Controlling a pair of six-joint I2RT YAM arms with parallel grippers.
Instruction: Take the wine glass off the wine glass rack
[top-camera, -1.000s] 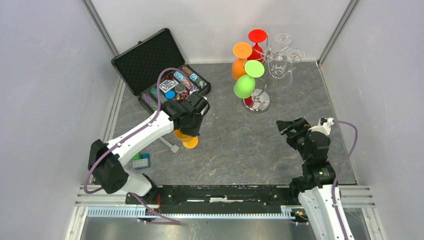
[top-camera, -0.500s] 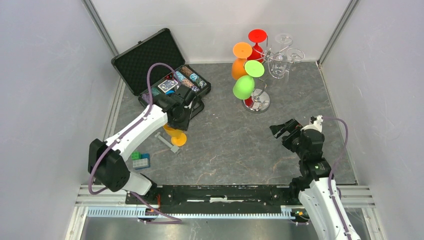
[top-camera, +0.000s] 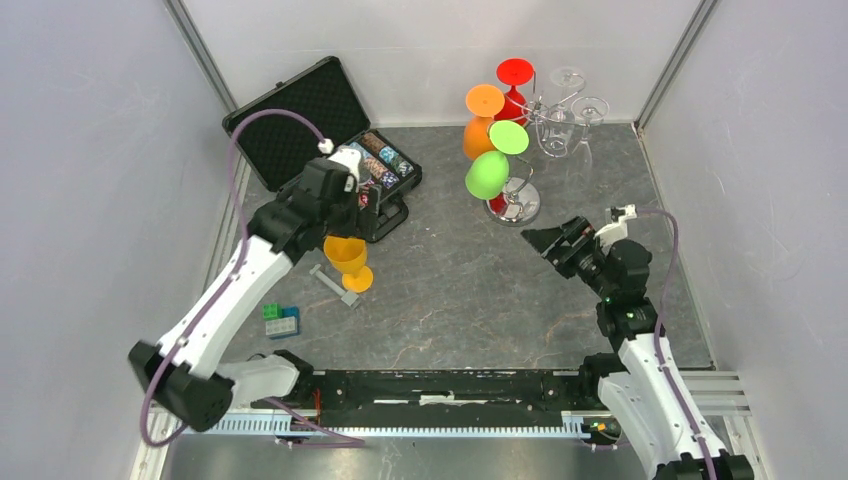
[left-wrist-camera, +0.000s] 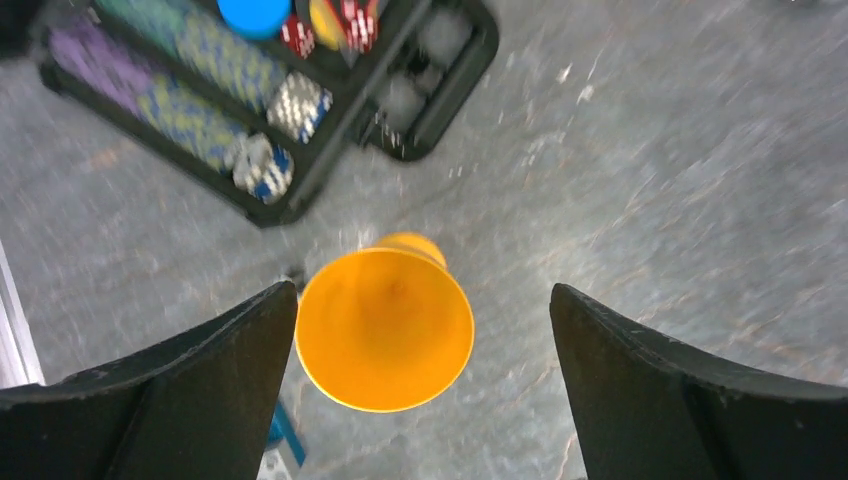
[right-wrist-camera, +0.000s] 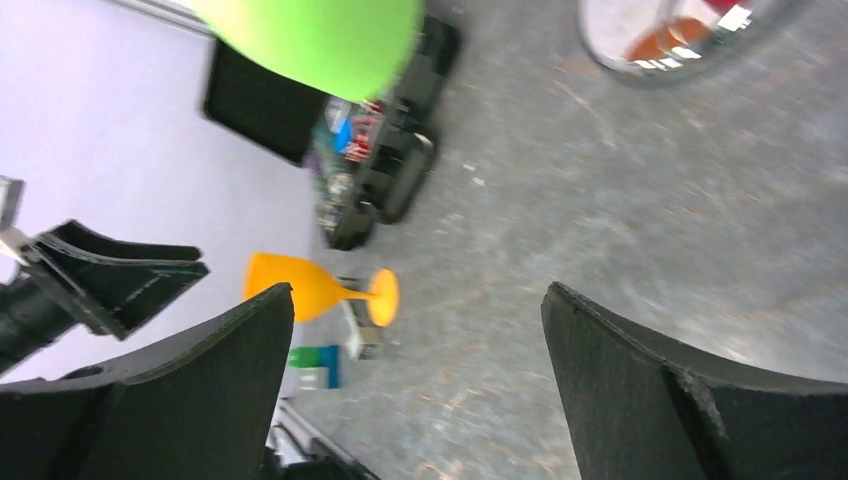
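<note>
My right gripper rises and moves outward onto the edge of the green glass's foot (top-camera: 513, 142) next, since that glass hangs with its foot uppermost.
A yellow-orange wine glass (top-camera: 347, 259) stands upright on the grey table, left of centre, with nothing holding it. My left gripper (top-camera: 335, 215) hovers just above it, open. From the left wrist I look down into the glass's bowl (left-wrist-camera: 385, 330), which sits below the wide-apart jaws of the left gripper (left-wrist-camera: 420, 340). The wine glass rack (top-camera: 515, 205) stands at the back with orange (top-camera: 480, 118), red (top-camera: 514, 82), green (top-camera: 489, 172) and clear glasses (top-camera: 565, 122) hanging from it. My right gripper (top-camera: 548, 240) is open and empty, a little in front of the rack.
An open black case of poker chips (top-camera: 370, 165) lies at the back left, just behind the standing glass. Small blue and green blocks (top-camera: 280, 320) and a grey bar (top-camera: 335, 284) lie beside the glass. White walls close in the table on three sides.
My left gripper went from shut on the yellow-orange glass to open, then drew up and back toward the case, leaving the glass standing. My right gripper swung left, toward the rack.
</note>
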